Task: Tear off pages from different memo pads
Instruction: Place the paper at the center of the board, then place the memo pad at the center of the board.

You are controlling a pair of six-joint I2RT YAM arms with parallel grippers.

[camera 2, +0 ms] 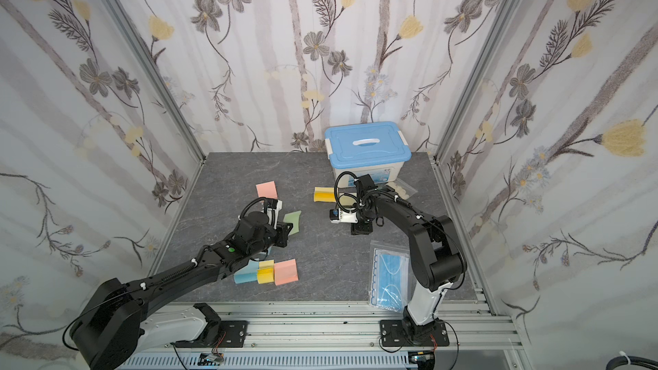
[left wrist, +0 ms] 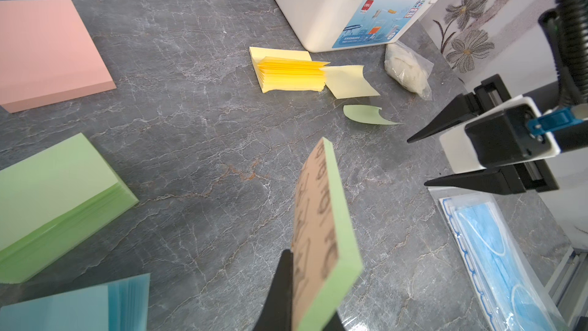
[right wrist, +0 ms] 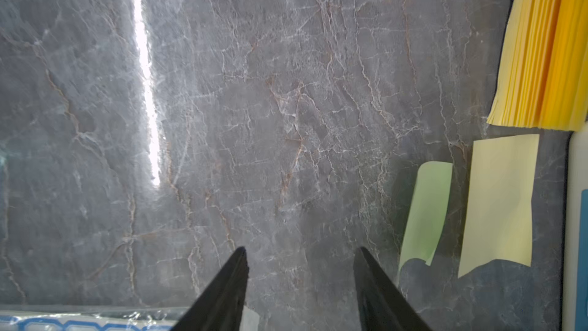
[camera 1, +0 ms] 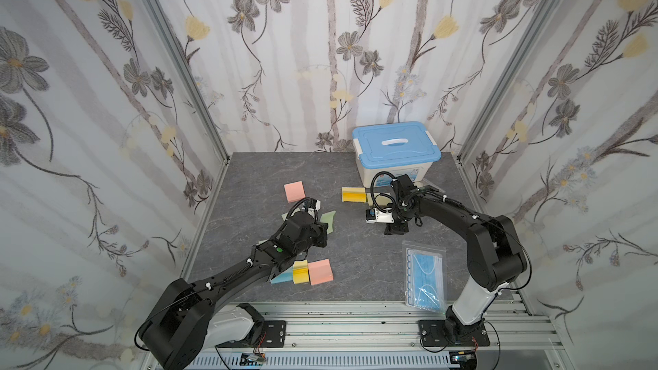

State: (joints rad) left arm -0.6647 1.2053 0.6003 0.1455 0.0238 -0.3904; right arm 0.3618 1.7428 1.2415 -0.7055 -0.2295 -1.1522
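Note:
The bare tabletop (camera 1: 356,211) (left wrist: 300,111) beside the curled green page is outward and below, so the left gripper will move outward next, lower the pad there and let it go.
My left gripper (left wrist: 311,284) is shut on a green memo pad (left wrist: 331,218) with a brown back, held on edge above the table; in both top views it shows by the wrist (camera 1: 329,220) (camera 2: 293,222). My right gripper (right wrist: 300,249) is open and holds nothing, over bare table. Beside it lie a curled green page (right wrist: 424,211) and a yellow page (right wrist: 499,202), next to a fanned yellow memo pad (right wrist: 541,49) (camera 1: 353,194). A pink pad (camera 1: 294,191) lies farther back. Blue (camera 1: 281,277), yellow (camera 1: 301,272) and pink (camera 1: 320,271) pads sit under my left arm.
A white box with a blue lid (camera 1: 397,147) stands at the back right. A clear bag of blue face masks (camera 1: 425,279) lies at the front right. A small bag of white material (left wrist: 407,71) lies by the box. Another green pad (left wrist: 54,199) rests flat on the table.

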